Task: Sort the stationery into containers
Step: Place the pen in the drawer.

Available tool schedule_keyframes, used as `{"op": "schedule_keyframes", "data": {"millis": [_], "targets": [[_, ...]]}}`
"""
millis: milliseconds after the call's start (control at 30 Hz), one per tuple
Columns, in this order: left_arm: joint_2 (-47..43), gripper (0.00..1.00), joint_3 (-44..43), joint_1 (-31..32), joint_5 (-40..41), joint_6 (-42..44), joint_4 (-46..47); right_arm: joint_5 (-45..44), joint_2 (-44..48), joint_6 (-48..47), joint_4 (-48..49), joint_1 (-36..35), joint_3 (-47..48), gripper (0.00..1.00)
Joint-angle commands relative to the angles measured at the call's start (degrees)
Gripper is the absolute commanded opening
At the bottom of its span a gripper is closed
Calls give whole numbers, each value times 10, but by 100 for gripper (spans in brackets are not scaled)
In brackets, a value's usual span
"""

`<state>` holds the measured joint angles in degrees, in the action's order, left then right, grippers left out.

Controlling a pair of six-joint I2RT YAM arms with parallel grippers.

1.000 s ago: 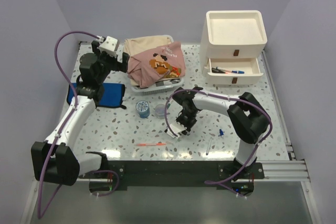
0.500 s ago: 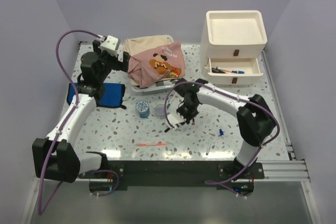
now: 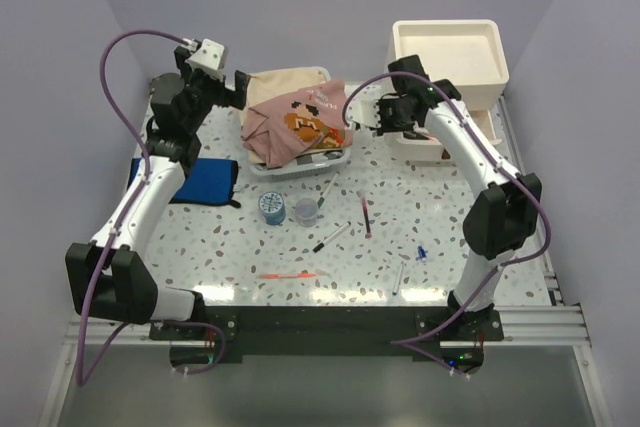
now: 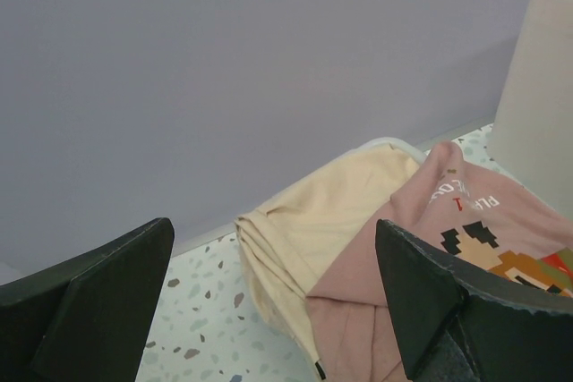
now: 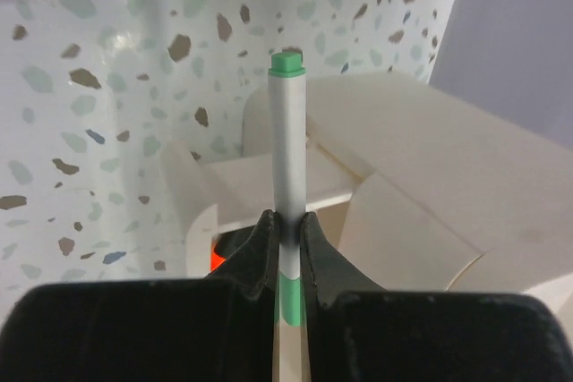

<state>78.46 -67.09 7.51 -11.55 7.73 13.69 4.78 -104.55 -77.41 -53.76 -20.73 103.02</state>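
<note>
My right gripper shifts to the right in the top view next, further over the open drawer [image 5: 328, 228]. The white marker hangs only at the drawer's end.
My right gripper [image 5: 287, 221] is shut on a white marker with a green cap [image 5: 287, 149], which sticks out ahead of the fingers. In the top view this gripper [image 3: 385, 119] hangs at the left side of the cream drawer unit [image 3: 447, 88], by its open lower drawer [image 3: 484, 128]. The wrist view shows the unit [image 5: 430, 176] just beyond the marker, with something orange [image 5: 218, 259] inside the drawer. My left gripper [image 3: 232, 95] is open and holds nothing, raised at the back left beside the basket of clothes [image 3: 295, 122]. Its fingers [image 4: 98, 292] frame the clothes.
On the table lie a blue tape roll [image 3: 271, 205], a clear cup [image 3: 305, 211], a black-tipped pen [image 3: 331, 237], a dark red pen [image 3: 366, 215], an orange pen [image 3: 287, 275], a white pen [image 3: 400, 275] and a small blue piece [image 3: 422, 253]. A blue cloth [image 3: 200, 179] lies at the left.
The right gripper closed on the green-capped marker at the table's middle and carried it up and back to the drawer unit. The left arm shifted slightly.
</note>
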Motion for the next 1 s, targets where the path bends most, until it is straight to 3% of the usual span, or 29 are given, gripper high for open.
{"op": "schedule_keyframes", "data": {"millis": [0, 467, 500, 533, 633, 733, 900, 967], "targets": [[6, 100, -41, -5, -8, 5, 33, -43, -14, 40, 21, 46, 17, 0], [9, 100, -37, -4, -19, -20, 22, -56, -2, 45, 64, 128, -43, 2], [9, 100, -37, -4, -20, -21, 23, -60, 0, 49, 71, 129, -58, 8], [9, 100, -37, -4, -20, -20, 23, -64, 5, 63, 91, 128, -64, 24], [6, 100, -37, -4, -15, -19, 25, -49, 35, 100, 110, 128, -70, 49], [3, 100, -31, -4, -7, -18, 30, 14, 81, 141, 116, 120, -70, 59], [0, 100, -34, -4, 24, 13, 4, 184, 136, 128, 88, 72, -98, 60], [1, 100, -49, -5, 41, 30, -35, 206, 128, 91, 55, 27, -111, 62]]}}
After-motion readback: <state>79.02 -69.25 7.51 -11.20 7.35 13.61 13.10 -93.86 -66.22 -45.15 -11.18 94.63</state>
